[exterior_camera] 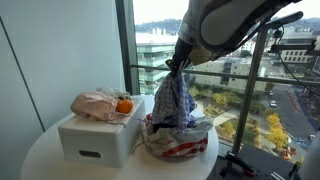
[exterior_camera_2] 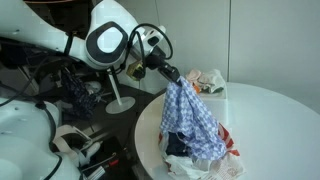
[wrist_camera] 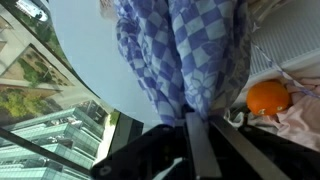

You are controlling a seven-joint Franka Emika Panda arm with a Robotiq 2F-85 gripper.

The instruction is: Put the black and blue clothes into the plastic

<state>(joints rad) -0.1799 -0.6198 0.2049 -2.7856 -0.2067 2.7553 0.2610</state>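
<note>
My gripper moves down to the white and red bag's opening (exterior_camera: 178, 130) below it next and releases the fold of the cloth there, since most of the cloth still hangs above the bag.
My gripper (exterior_camera: 178, 64) is shut on the top of a blue and white checked cloth (exterior_camera: 176, 100) and holds it up so that it hangs down. Its lower end reaches into a white plastic bag (exterior_camera: 180, 140) with red print on the round white table (exterior_camera: 40, 160). In an exterior view the gripper (exterior_camera_2: 166, 76) holds the cloth (exterior_camera_2: 190, 118) above the bag (exterior_camera_2: 205, 160), where a dark garment (exterior_camera_2: 178, 143) shows at the bag's mouth. In the wrist view the cloth (wrist_camera: 185, 50) hangs in the middle of the frame above the fingers (wrist_camera: 197, 118).
A white box (exterior_camera: 98, 135) stands beside the bag with a pink cloth (exterior_camera: 98, 103) and an orange ball (exterior_camera: 124, 106) on top; the ball also shows in the wrist view (wrist_camera: 268, 97). A window and railing lie behind. The table edge (exterior_camera_2: 145, 125) is close to the bag.
</note>
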